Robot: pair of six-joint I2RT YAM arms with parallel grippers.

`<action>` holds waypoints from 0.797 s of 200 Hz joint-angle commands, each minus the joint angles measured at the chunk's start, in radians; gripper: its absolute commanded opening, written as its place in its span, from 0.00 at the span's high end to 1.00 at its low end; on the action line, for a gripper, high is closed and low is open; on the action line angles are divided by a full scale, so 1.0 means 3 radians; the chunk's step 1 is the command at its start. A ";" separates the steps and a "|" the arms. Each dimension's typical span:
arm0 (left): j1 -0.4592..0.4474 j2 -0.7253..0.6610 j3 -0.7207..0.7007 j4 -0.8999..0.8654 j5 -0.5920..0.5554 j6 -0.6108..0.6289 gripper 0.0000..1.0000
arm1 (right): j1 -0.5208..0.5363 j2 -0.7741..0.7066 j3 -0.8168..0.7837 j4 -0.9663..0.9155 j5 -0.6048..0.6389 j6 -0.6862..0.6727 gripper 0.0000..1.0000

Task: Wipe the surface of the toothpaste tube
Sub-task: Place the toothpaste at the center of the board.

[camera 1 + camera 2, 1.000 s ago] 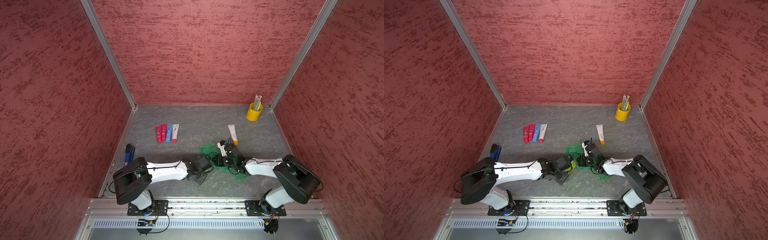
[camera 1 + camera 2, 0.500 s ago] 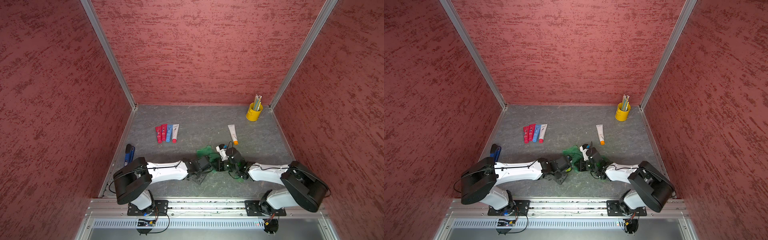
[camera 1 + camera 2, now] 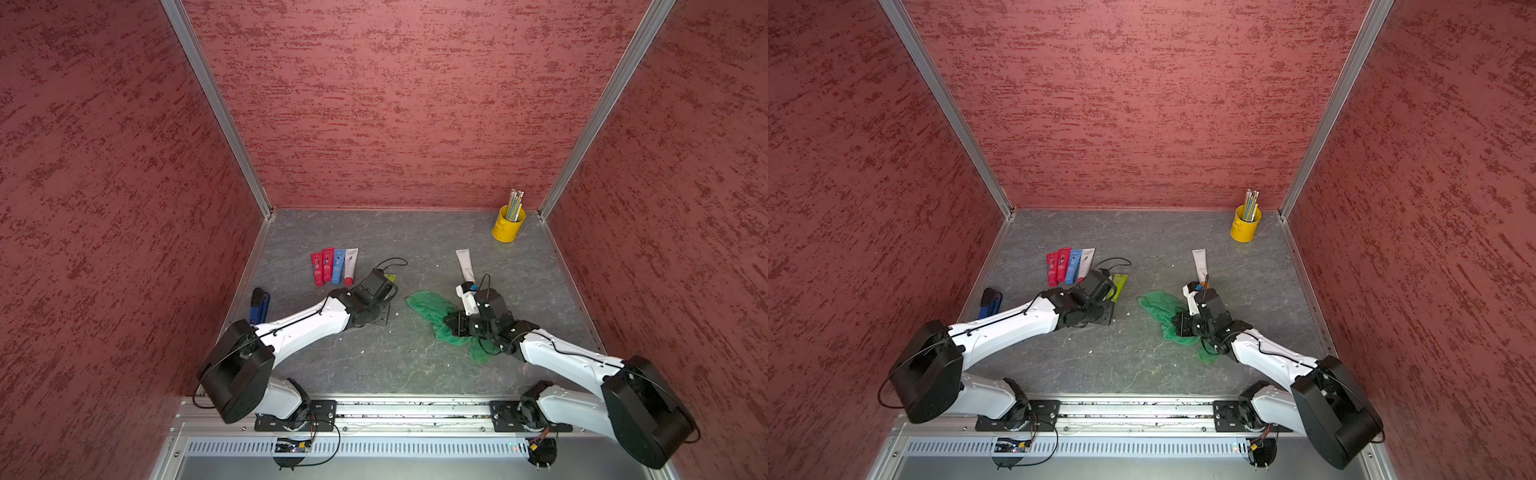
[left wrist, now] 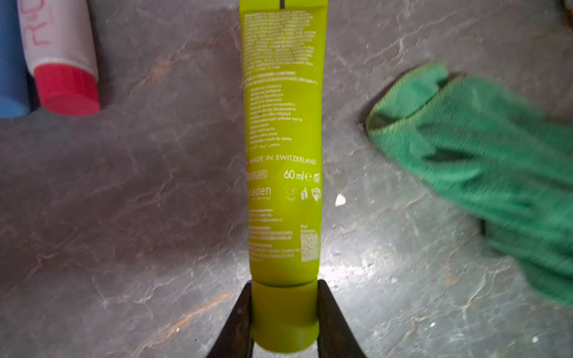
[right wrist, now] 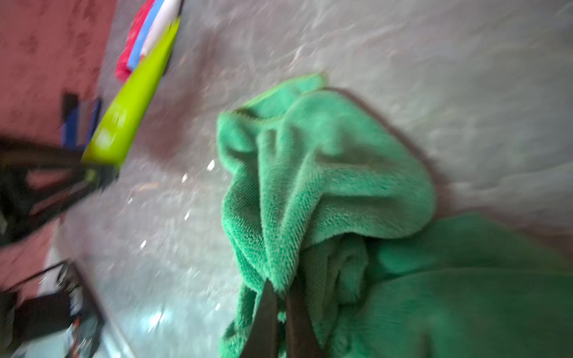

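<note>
My left gripper carries the toothpaste tube outward next, then down onto the bare floor beside the orange-capped white tube to release it, since that spot is empty.
The toothpaste tube is lime green with white print. It points away from my left gripper, which is shut on its cap. In a top view the tube sticks out past the left wrist, near the row of tubes. My right gripper is shut on a fold of the green cloth. The cloth lies bunched on the grey floor in front of the right wrist in both top views. A gap of bare floor separates tube and cloth.
A row of red, blue and white tubes lies at the back left. A white tube with an orange cap lies behind the right wrist. A yellow cup of pencils stands in the back right corner. A blue and black object lies by the left wall.
The two grippers were close together at the middle. My left arm has carried the tube left and back, away from the cloth. The right gripper with the cloth has shifted slightly right.
</note>
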 commanded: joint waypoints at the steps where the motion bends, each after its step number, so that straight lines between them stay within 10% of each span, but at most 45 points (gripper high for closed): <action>1: -0.0007 0.0411 0.0482 0.0221 0.0162 0.0019 1.00 | -0.0009 -0.0073 -0.0087 0.0128 -0.0780 -0.0090 1.00; 129: -0.0182 0.2570 0.2924 -0.0291 0.0688 -0.0239 0.99 | 0.0084 0.0015 0.0227 0.0413 -0.1340 -0.0124 1.00; 159: -0.0223 0.2893 0.3318 -0.0395 0.0712 -0.0284 0.86 | 0.0093 0.0070 0.0347 0.0436 -0.1440 -0.0168 1.00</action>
